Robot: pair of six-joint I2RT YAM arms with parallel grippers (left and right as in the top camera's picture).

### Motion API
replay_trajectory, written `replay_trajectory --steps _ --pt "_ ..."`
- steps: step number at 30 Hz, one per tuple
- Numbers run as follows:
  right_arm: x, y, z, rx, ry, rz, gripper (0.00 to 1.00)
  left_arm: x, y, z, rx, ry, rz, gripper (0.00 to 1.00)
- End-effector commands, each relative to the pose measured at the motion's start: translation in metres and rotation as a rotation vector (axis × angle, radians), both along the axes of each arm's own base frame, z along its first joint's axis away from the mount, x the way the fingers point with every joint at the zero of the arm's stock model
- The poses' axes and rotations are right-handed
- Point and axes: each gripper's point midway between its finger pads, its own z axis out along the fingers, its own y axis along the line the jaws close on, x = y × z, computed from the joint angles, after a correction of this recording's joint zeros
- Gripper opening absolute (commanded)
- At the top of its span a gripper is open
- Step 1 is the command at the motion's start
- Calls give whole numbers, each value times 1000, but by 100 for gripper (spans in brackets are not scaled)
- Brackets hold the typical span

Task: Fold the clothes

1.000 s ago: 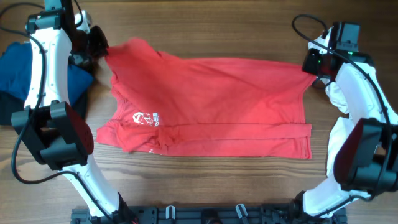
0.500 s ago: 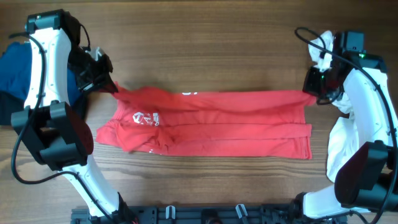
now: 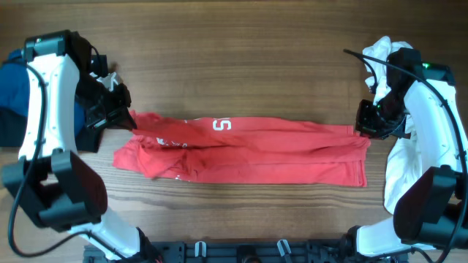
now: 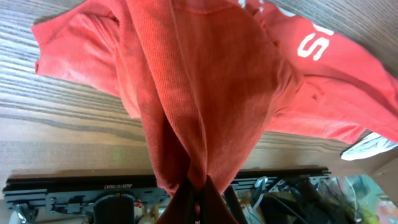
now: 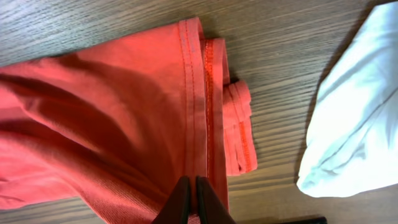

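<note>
My right gripper moves back and down over the shirt's near lower layer (image 3: 358, 164) (image 5: 239, 144) next and releases the hemmed edge, since that layer lies flat there.
The red T-shirt (image 3: 241, 150) with white lettering lies across the table's middle as a long band folded lengthwise. At its left end my left gripper (image 3: 126, 117) is shut on a bunch of the red cloth (image 4: 199, 112), which hangs from the jaws in the left wrist view. My right gripper (image 3: 363, 128) is shut on the hemmed right edge (image 5: 198, 112) of the shirt. A white garment (image 5: 354, 118) lies just right of that edge. A blue garment (image 3: 18, 84) over a black one sits at the far left.
The white garment (image 3: 384, 52) is heaped behind my right arm at the table's right side. A black rail (image 3: 241, 252) runs along the near edge. Bare wood (image 3: 241, 66) lies beyond the shirt.
Both grippers have drawn the shirt's far edge toward the near side, over the front half. The shirt went from a broad spread to a narrow band, and white lettering now shows on top.
</note>
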Motion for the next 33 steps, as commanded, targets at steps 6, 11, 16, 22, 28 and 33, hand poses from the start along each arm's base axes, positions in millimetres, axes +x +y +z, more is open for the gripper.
replay_trajectory --steps 6,11,16,22,28,33 --pt "-20 -34 -15 -212 52 -152 4 -20 36 -44 255 61 147 4" --pt "-24 -35 -20 -218 65 -149 5 -29 39 -69 280 90 159 4" --pt "-29 -48 -24 -295 71 -207 5 -32 65 -74 394 109 265 4" --pt "-26 -25 -37 -148 58 -127 9 -28 71 -75 412 95 298 4" --pt "-29 -19 -42 -113 69 -111 14 -29 70 -75 408 100 296 4" --pt "-30 -21 -42 -127 71 -113 29 -36 65 -73 388 129 281 8"
